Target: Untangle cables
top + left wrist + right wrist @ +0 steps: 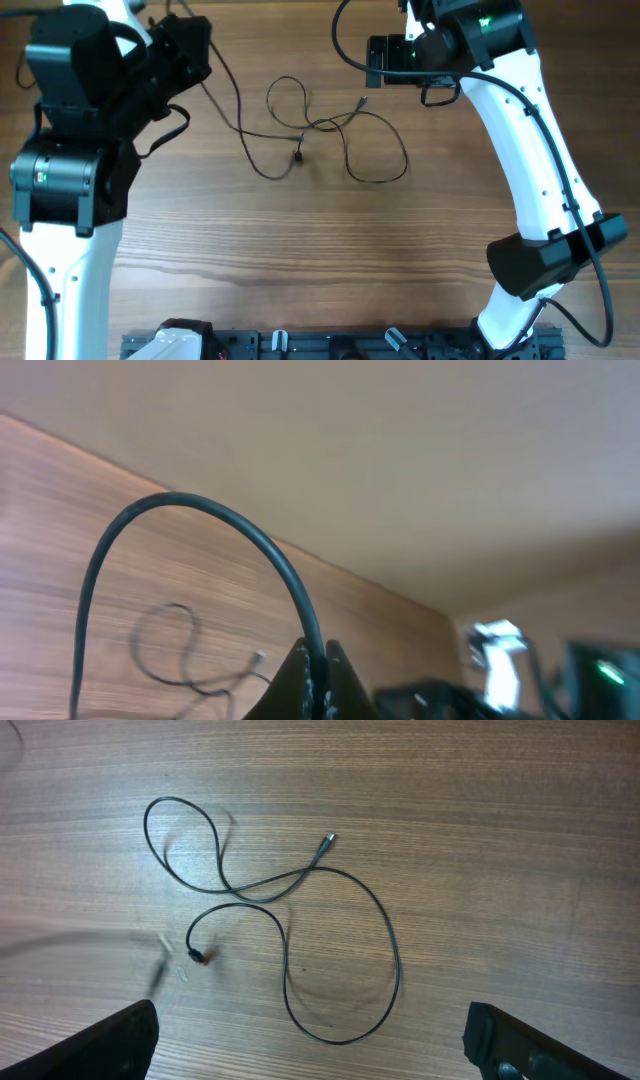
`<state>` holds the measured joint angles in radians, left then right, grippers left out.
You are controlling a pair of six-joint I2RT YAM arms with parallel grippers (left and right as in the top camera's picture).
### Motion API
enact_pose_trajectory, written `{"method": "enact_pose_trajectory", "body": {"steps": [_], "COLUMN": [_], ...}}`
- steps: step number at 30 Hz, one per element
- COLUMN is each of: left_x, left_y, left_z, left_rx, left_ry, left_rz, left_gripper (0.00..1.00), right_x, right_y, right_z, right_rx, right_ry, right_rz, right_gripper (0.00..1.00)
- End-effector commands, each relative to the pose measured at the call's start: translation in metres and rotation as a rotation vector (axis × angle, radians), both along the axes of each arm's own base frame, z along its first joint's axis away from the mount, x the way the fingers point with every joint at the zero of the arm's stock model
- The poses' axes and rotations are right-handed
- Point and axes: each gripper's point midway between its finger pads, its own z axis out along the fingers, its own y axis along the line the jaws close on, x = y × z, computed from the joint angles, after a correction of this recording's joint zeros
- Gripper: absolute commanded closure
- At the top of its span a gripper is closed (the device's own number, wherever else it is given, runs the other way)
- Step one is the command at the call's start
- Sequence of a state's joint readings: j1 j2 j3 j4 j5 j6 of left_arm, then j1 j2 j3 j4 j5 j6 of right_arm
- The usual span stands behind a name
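Observation:
My left gripper holds its cable, whose end hangs beside the tangle; next it will carry it left in the overhead view, down to the table, and release it.
One thin black cable lies in loops on the wooden table at the back centre, with small plugs at its ends. My left gripper is raised at the back left, shut on one black cable that hangs down, separate from the cable on the table. The left wrist view shows its jaws closed on that cable, with loops on the table beyond. My right gripper is above the table just right of the looped cable, open and empty. Its view shows the loops and a plug below it.
The wooden table stretches toward the front. A black rack of fixtures lines the front edge. The right arm's white links cross the right side. The left arm's base stands at the left.

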<state>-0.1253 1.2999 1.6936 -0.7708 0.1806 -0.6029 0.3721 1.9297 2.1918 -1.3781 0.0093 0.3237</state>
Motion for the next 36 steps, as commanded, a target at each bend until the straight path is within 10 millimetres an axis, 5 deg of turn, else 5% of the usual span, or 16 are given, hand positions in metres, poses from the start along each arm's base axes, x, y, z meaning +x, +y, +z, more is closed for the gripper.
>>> {"method": "enact_pose_trajectory", "body": {"steps": [1,9,15,20,28,36], "left_x": [0.016,0.061,0.063,0.061,0.085,0.076], "left_y": [0.036,0.056,0.063,0.135,0.238,0.376], "left_z": [-0.008,-0.034,-0.035,-0.088,-0.177,-0.211], "left_rx": [0.105,0.232,0.099,0.144,0.097,0.190], "left_ry": [0.005,0.017,0.021,0.201,0.387,0.375], "left_rz": [0.192,0.251,0.093,0.192,0.363,0.705], "left_gripper": [0.96,0.96,0.96,0.96,0.96,0.96], "right_x": [0.001,0.001,0.001,0.001,0.001,0.001], "right_y": [-0.002,-0.002,-0.002,-0.002,-0.002,-0.002], "right_z": [-0.003,-0.003,-0.003,-0.003,-0.003,-0.003], "right_rx": [-0.027,-0.027,-0.027,-0.027,-0.027,-0.027], "right_ry": [-0.002,-0.002,-0.002,-0.002,-0.002,-0.002], "right_rz": [0.002,0.002,0.002,0.002,0.002,0.002], "right_gripper": [0.00,0.00,0.00,0.00,0.00,0.00]}}
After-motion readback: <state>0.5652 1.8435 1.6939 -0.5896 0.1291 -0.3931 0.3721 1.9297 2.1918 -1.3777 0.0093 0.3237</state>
